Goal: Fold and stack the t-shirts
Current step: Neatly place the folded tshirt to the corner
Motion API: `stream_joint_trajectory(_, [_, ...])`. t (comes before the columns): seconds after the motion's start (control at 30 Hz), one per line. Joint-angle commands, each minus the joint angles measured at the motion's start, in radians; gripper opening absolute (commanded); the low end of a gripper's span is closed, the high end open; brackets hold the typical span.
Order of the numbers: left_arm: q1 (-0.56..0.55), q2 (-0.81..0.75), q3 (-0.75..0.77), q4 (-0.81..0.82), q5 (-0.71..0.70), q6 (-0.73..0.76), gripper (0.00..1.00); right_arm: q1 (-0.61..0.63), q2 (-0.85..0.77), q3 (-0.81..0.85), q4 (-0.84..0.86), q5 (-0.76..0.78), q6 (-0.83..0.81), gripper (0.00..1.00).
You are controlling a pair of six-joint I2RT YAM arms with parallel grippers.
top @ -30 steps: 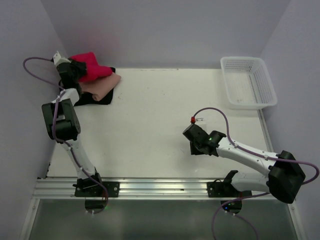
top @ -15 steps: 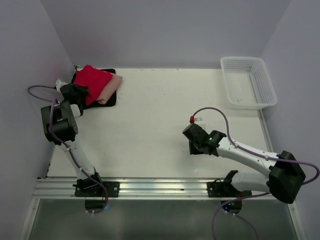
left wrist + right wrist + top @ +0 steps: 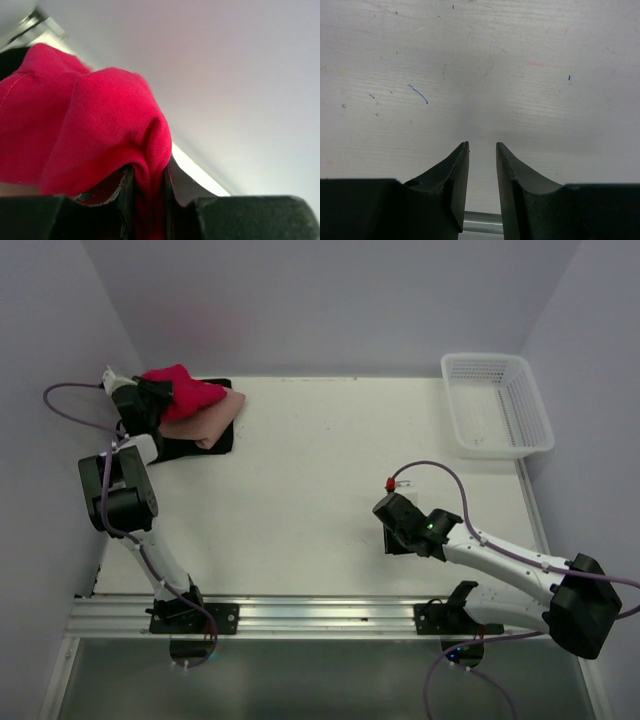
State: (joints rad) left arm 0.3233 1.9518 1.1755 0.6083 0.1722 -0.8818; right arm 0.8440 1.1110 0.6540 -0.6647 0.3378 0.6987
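Note:
My left gripper is holding the red fold, and the salmon-pink t-shirt (image 3: 208,418) (image 3: 19,189) lies partly uncovered. I need to shift my left gripper toward that t-shirt next, then lower the red fold to release it.
The bright red t-shirt (image 3: 182,390) is bunched up at the far left corner, over the salmon-pink t-shirt (image 3: 208,418), which lies on the black t-shirt (image 3: 205,445). My left gripper (image 3: 152,400) is shut on a fold of the red shirt; in the left wrist view the red cloth (image 3: 90,125) is pinched between the jaws (image 3: 148,175) and fills the left half. My right gripper (image 3: 393,540) hovers low over the bare table right of centre, empty, its jaws a narrow gap apart (image 3: 482,145).
A white lattice basket (image 3: 497,405) stands at the far right corner. The side wall is close beside the left arm. A metal rail (image 3: 330,615) runs along the near edge, just beyond the right gripper's fingers. The table (image 3: 480,75) is white and scuffed.
The left gripper dropped toward the near side with the red shirt spread flat on the pile, then rose only partway back, bunching it. The right gripper shifted slightly nearer and right.

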Motion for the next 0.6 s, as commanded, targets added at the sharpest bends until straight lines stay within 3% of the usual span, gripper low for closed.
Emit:
stream_joint_trajectory(0.0, [-0.021,-0.060,0.137,0.054,0.041,-0.019,0.00,0.001,-0.022,0.001,0.024,-0.014,0.001,0.32])
stream_joint_trajectory(0.13, [-0.038,0.019,0.242,0.106,0.095,-0.097,0.00,0.001,-0.023,0.006,0.024,-0.025,-0.002,0.31])
stream_joint_trajectory(0.27, [-0.079,0.093,0.291,0.114,0.072,-0.079,0.00,0.003,-0.036,0.009,0.008,-0.026,-0.002,0.30])
stream_joint_trajectory(0.57, [-0.096,0.197,0.098,0.163,0.084,-0.040,0.00,0.001,-0.071,-0.014,-0.009,-0.020,-0.001,0.29])
